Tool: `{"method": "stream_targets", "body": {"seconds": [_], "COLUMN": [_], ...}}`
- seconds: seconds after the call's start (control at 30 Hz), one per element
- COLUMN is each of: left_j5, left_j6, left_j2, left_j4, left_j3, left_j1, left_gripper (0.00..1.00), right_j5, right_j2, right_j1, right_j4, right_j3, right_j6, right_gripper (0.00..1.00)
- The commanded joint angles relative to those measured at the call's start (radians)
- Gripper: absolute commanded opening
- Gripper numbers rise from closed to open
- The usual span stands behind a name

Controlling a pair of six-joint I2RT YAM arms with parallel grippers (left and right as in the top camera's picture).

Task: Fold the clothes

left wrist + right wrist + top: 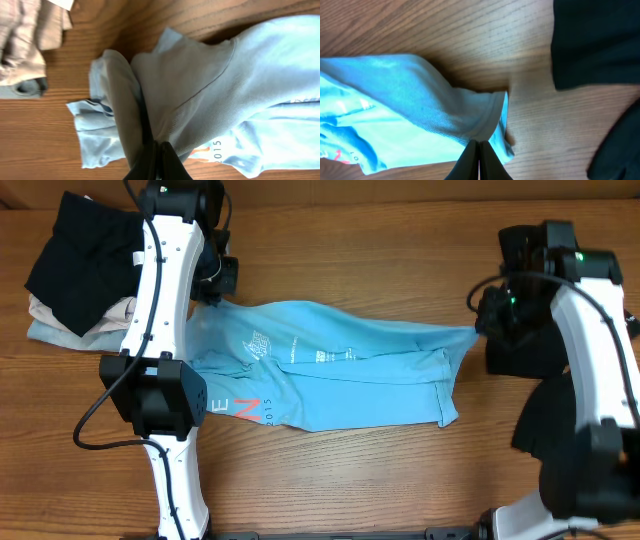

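Note:
My left gripper moves down and back to the shirt's lettered end (221,406) below it next and releases, since the cloth still hangs lifted.
A light blue T-shirt (330,375) with white print and red letters lies across the middle of the wooden table. My left gripper (159,145) is shut on its left end, with the cloth (200,85) bunched and lifted at the fingers. My right gripper (478,144) is shut on the hem at the shirt's right end (410,105), near the overhead point (478,332). The shirt is slack between the two grippers.
A stack of folded clothes (75,275), black on top over beige and grey, sits at the far left. Dark garments (545,405) lie at the right under the right arm; they also show in the right wrist view (595,45).

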Motion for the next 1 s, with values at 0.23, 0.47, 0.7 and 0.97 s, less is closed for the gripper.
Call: {"method": "stream_targets", "body": {"seconds": [0.23,0.47,0.7,0.97], "left_j5": [-0.277,-0.343,-0.479,-0.369], "left_j6": [-0.263,-0.385,-0.507,-0.420], "left_j2": [-0.117,-0.122,-0.123,-0.123], "left_j4": [-0.005,0.009,0.026,0.029], "left_j3": [-0.431,-0.585,-0.624,-0.624], "left_j1": [0.009,0.010,0.045,0.074], "left_gripper": [0.04,0.04,0.04,0.13], "right_j5": [-0.001,0.079,0.080,0.043], "right_j2": [-0.089,-0.089,-0.089,-0.089], "right_j1": [0.003,0.002,-0.048,-0.129], "right_j4": [0.158,0.200,0.255,0.254], "right_j3": [-0.459,-0.575,-0.583,-0.583], "right_j6": [0.078,0.251,0.267,0.229], "right_gripper": [0.04,0.04,0.04,0.05]}}
